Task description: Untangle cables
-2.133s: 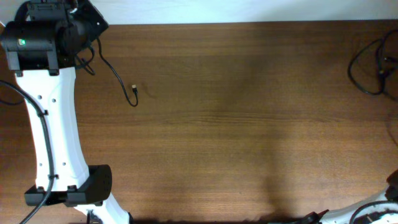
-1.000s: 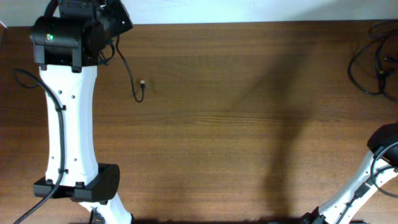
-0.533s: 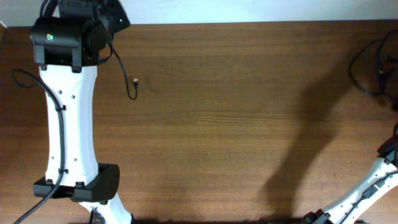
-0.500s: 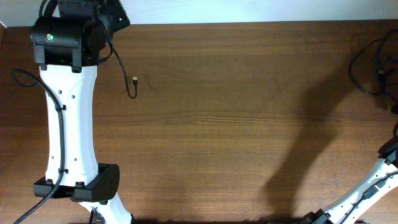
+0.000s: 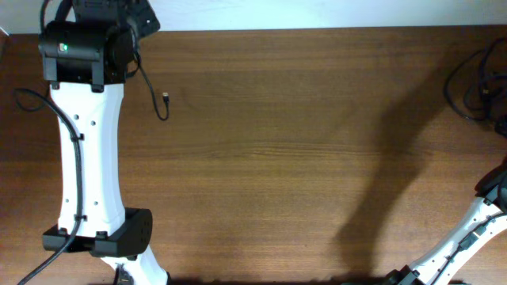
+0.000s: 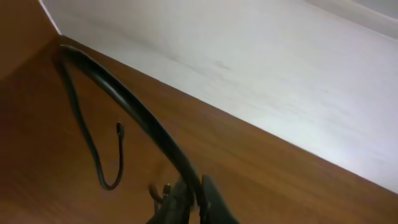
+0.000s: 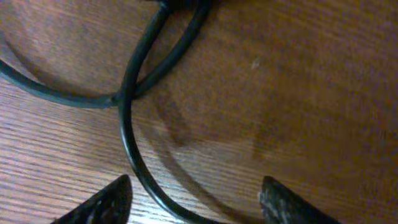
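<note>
The bare wood beside the tangled cables is to the right of my left gripper in the overhead view, so I should swing the gripper over there and let go of the cable.
In the left wrist view my left gripper [image 6: 194, 200] is shut on a thin black cable [image 6: 134, 115]. The cable arcs up to the table's far corner, drops back and curls into a small hook with a free end [image 6: 119, 127]. From overhead the same cable [image 5: 150, 83] hangs off the left wrist at the top left and ends in a small plug [image 5: 166, 96]. More cables [image 5: 467, 87] lie tangled at the far right edge. My right gripper [image 7: 196, 205] is open just above the wood, and a black cable loop [image 7: 130, 149] runs between its fingertips [image 7: 106, 202].
The left arm's white link [image 5: 83, 150] stretches along the left side of the wooden table [image 5: 301, 158]. Part of the right arm [image 5: 487, 206] enters at the bottom right. A pale wall [image 6: 261, 68] borders the table's far edge.
The left wrist has shifted a little right, and the plug has edged up the table. The right arm has come down low near the right edge.
</note>
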